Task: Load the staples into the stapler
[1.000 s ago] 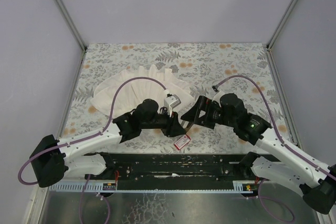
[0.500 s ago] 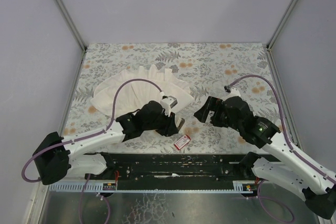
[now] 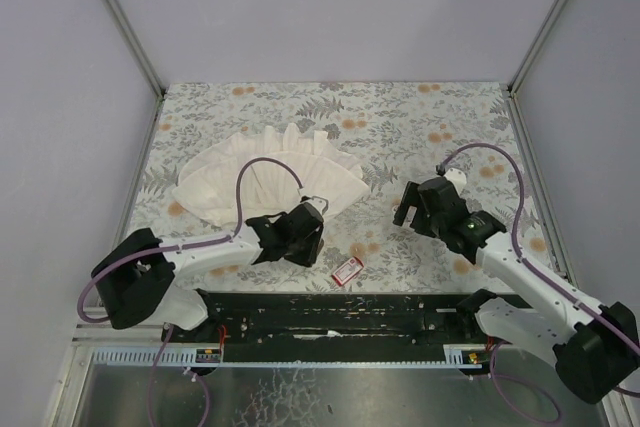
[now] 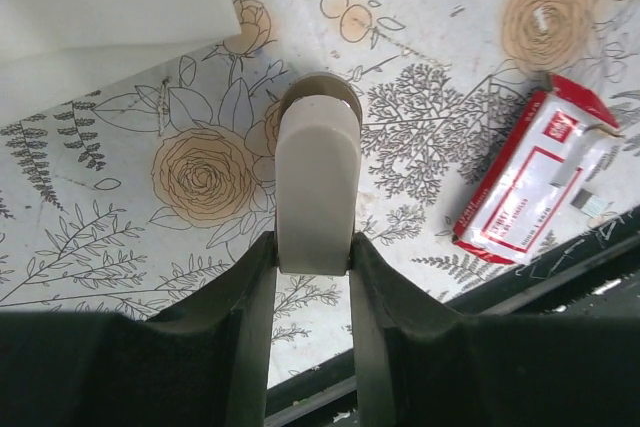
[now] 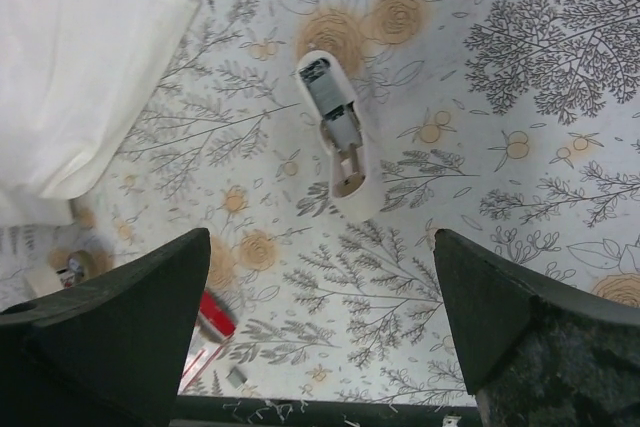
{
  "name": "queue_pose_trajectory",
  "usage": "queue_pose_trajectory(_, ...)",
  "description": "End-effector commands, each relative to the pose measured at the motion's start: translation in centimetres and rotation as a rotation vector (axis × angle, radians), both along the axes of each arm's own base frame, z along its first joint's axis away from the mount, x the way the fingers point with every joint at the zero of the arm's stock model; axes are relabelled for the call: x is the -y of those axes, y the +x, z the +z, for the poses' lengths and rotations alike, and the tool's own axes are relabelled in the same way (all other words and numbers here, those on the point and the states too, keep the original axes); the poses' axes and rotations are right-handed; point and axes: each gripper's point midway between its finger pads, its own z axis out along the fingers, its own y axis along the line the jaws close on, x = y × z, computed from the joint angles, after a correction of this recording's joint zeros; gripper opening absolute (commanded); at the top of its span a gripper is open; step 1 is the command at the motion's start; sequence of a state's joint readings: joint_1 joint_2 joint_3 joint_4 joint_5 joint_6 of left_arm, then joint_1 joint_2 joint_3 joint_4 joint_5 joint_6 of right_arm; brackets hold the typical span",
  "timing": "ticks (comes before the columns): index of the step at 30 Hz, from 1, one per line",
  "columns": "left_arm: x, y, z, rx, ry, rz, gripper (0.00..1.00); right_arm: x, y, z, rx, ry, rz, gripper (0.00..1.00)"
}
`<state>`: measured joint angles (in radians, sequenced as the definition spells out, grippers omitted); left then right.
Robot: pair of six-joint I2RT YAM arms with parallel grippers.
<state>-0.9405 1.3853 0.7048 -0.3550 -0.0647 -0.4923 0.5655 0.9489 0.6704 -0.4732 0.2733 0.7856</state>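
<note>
The right gripper comes down next around the near end of the white oblong shell (image 5: 356, 199) below it, because the shell's long sides face its open fingers.
My left gripper (image 4: 312, 247) (image 3: 300, 237) is shut on the stapler (image 4: 316, 177), clamping its white round-ended arm, with a dark metal rim showing past the tip. It hangs over the flowered table. The staples' red box with a white label (image 4: 530, 182) (image 3: 347, 269) (image 5: 215, 315) lies flat to the right of it. A tiny grey piece (image 4: 590, 205) lies beside the box's long right side. My right gripper (image 5: 318, 247) (image 3: 408, 205) is wide open and empty above the table, right of the box.
A white oblong shell with grey metal parts inside (image 5: 338, 137) lies on the table ahead of the right gripper. The big white pleated cloth (image 3: 270, 172) (image 5: 70, 67) spreads at the left back. A black rail (image 3: 330, 312) runs along the near edge.
The left arm has drawn back to the left and toward the near edge with the stapler. The right arm has pulled away to the right, its jaws still open.
</note>
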Motion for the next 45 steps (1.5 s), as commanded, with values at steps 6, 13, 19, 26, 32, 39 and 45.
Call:
queue_pose_trajectory(6,-0.6,0.0,-1.1,-0.005,0.039,0.033,0.49,0.9,1.2,-3.0,-0.024,-0.059,-0.025,0.91)
queue_pose_trajectory(13,-0.2,1.2,0.2,0.05,0.011,0.07,0.75,0.9,1.2,-4.7,-0.041,-0.074,-0.019,0.77)
queue_pose_trajectory(19,-0.7,2.4,1.5,0.12,-0.002,0.14,0.8,0.4,2.0,-5.3,-0.033,-0.073,-0.008,0.67)
queue_pose_trajectory(26,-1.1,2.5,2.2,0.149,-0.019,0.155,0.82,0.3,2.4,-6.3,-0.066,-0.106,0.005,0.55)
queue_pose_trajectory(32,-1.3,2.4,2.3,0.156,-0.03,0.149,0.82,0.3,2.6,-7.2,-0.091,-0.125,0.001,0.57)
queue_pose_trajectory(39,-1.4,2.2,2.6,0.16,-0.043,0.143,0.82,0.3,3.1,-7.2,-0.081,-0.147,0.012,0.59)
queue_pose_trajectory(45,-1.2,1.9,2.5,0.154,-0.053,0.129,0.82,0.5,3.7,-6.9,-0.064,-0.173,0.012,0.64)
